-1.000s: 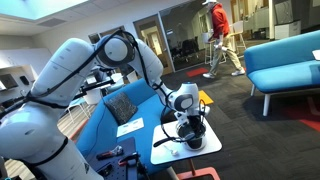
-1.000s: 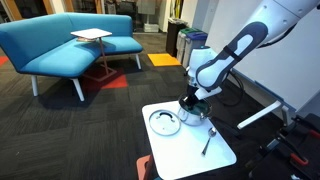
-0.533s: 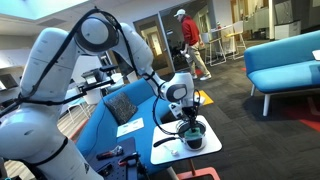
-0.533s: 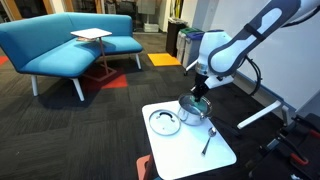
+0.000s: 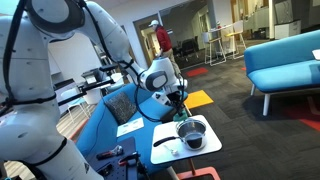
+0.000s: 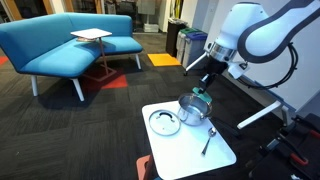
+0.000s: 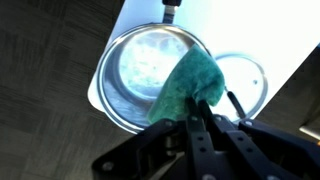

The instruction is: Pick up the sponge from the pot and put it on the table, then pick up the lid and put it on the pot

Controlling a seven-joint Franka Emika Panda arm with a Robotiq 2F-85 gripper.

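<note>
The sponge will leave the pot next: my gripper will lower it onto the bare white table between lid and metal utensil.
My gripper (image 6: 203, 87) is shut on the green sponge (image 6: 200, 93) and holds it in the air just above the silvery pot (image 6: 193, 109). In the wrist view the sponge (image 7: 188, 84) hangs from the fingertips (image 7: 200, 112) over the pot's rim (image 7: 112, 96); the pot's handle points to the top. The round greyish lid (image 6: 165, 122) lies flat on the white table (image 6: 190, 155) beside the pot, and shows in the wrist view (image 7: 250, 82). In an exterior view the gripper (image 5: 180, 100) is above the pot (image 5: 192, 132).
A thin metal utensil (image 6: 207, 142) lies on the table's front part. A blue sofa (image 6: 60, 45) with a small side table (image 6: 91, 36) stands behind. A person (image 5: 160, 42) walks in the background. A blue surface with papers (image 5: 125, 105) adjoins the table.
My gripper has risen out of the pot with the sponge held in it and now hangs above the rim. The person in the background walked on.
</note>
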